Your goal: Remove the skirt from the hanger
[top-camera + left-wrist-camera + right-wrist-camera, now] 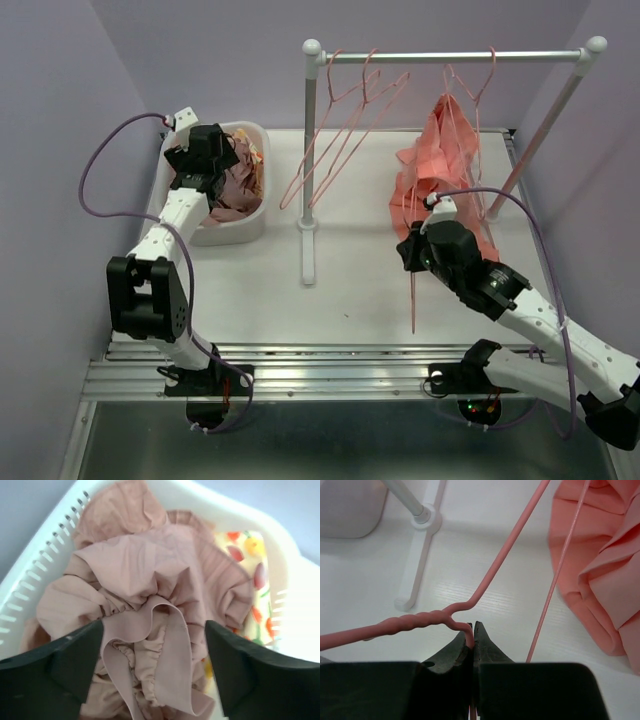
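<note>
The right gripper raises the pink hanger outward next, hooks it on the bar's bare part between hangers and releases, as that part lies above and outward of the gripper.
The coral skirt (pixel 440 175) hangs bunched below the rail at the right, its lower folds near the table; it also shows in the right wrist view (pixel 600 565). My right gripper (pixel 410 250) is shut on a pink wire hanger (pixel 495 570), pinching the wire (pixel 471 635) just beside its twisted neck (pixel 415 620). A long straight wire (pixel 413 300) points down toward me. I cannot tell how much of the skirt rests on this hanger. My left gripper (pixel 205 165) is open and empty (pixel 154 630) over a dusty-pink garment (pixel 145 575) in the basket.
A white basket (pixel 245 215) at the back left holds the pink garment and a floral fabric (pixel 250 565). The white rack's post (pixel 308 225) stands mid-table; its rail (pixel 520 57) carries empty pink hangers (pixel 340 130). The rack's right leg (pixel 530 150) slants behind the skirt.
</note>
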{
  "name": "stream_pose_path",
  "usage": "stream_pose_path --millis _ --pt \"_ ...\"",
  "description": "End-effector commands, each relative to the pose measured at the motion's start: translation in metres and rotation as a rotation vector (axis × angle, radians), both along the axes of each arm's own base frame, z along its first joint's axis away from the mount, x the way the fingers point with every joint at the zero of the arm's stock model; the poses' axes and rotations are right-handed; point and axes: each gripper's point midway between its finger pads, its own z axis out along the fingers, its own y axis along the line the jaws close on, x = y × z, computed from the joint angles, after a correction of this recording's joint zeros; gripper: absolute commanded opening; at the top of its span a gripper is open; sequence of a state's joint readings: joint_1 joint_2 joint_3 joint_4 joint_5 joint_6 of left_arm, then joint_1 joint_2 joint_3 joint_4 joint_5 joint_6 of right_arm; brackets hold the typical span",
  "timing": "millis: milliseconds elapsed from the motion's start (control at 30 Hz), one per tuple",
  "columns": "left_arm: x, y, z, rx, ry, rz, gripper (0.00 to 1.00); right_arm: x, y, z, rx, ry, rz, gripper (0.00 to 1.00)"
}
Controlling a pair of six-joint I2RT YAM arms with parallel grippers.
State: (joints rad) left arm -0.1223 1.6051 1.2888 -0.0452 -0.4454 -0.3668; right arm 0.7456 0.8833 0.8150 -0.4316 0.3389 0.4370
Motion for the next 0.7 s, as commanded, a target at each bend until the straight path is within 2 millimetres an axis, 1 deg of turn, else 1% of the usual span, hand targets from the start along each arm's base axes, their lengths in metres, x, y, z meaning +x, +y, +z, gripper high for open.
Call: stream_pose_path --millis 0,33,100,133,167,200,233,300,333,400,433,467,500,533,567,600,633,667 --pt "-0.018 -0.003 0.035 -0.048 -0.056 -0.019 0.99 -0.006 0.009 0.044 0.071 -0.059 0.080 0.01" --pt "-0.026 -0.005 0.048 -0.063 -0.078 -0.023 0.99 -0.006 0.011 0.055 0.087 -0.072 0.083 0.01" --pt "-0.032 -0.009 0.060 -0.087 -0.103 -0.041 0.99 -0.007 0.015 0.067 0.108 -0.086 0.104 0.01" --pt "-0.040 -0.008 0.073 -0.094 -0.130 -0.038 0.99 -0.005 0.018 0.080 0.122 -0.098 0.106 0.01" --pt "-0.048 -0.007 0.081 -0.094 -0.137 -0.035 0.99 -0.003 0.020 0.086 0.126 -0.101 0.106 0.01" --pt "-0.048 -0.006 0.083 -0.093 -0.142 -0.033 0.99 -0.001 0.020 0.092 0.130 -0.105 0.099 0.01" --pt "-0.057 -0.002 0.089 -0.098 -0.143 -0.002 0.99 0.004 0.023 0.104 0.130 -0.113 0.091 0.01" --pt "-0.070 0.000 0.099 -0.108 -0.156 0.007 0.99 0.012 0.023 0.116 0.117 -0.132 0.070 0.01" --pt "-0.075 0.001 0.097 -0.119 -0.155 0.012 0.99 0.020 0.027 0.126 0.108 -0.144 0.070 0.01" --pt "-0.082 -0.001 0.097 -0.132 -0.160 0.008 0.99 0.029 0.027 0.138 0.100 -0.167 0.038 0.01" --pt "-0.090 -0.001 0.095 -0.144 -0.166 0.010 0.99 0.034 0.025 0.144 0.097 -0.173 0.026 0.01" --pt "-0.094 0.000 0.095 -0.149 -0.171 0.013 0.99 0.039 0.030 0.144 0.096 -0.165 0.028 0.01" --pt "-0.100 0.000 0.097 -0.154 -0.180 0.013 0.99 0.044 0.029 0.164 0.119 -0.195 0.012 0.01" --pt "-0.104 0.000 0.089 -0.160 -0.169 0.015 0.99 0.047 0.031 0.171 0.122 -0.205 0.012 0.01" --pt "-0.106 -0.001 0.087 -0.168 -0.170 0.014 0.99 0.057 0.034 0.169 0.104 -0.196 0.004 0.01" --pt "-0.110 -0.001 0.089 -0.171 -0.179 0.013 0.99 0.062 0.033 0.185 0.117 -0.219 -0.009 0.01" --pt "-0.113 0.000 0.081 -0.173 -0.164 0.016 0.99 0.067 0.031 0.186 0.101 -0.215 -0.016 0.01" --pt "-0.116 0.001 0.079 -0.176 -0.165 0.025 0.99 0.072 0.031 0.188 0.096 -0.215 -0.024 0.01"
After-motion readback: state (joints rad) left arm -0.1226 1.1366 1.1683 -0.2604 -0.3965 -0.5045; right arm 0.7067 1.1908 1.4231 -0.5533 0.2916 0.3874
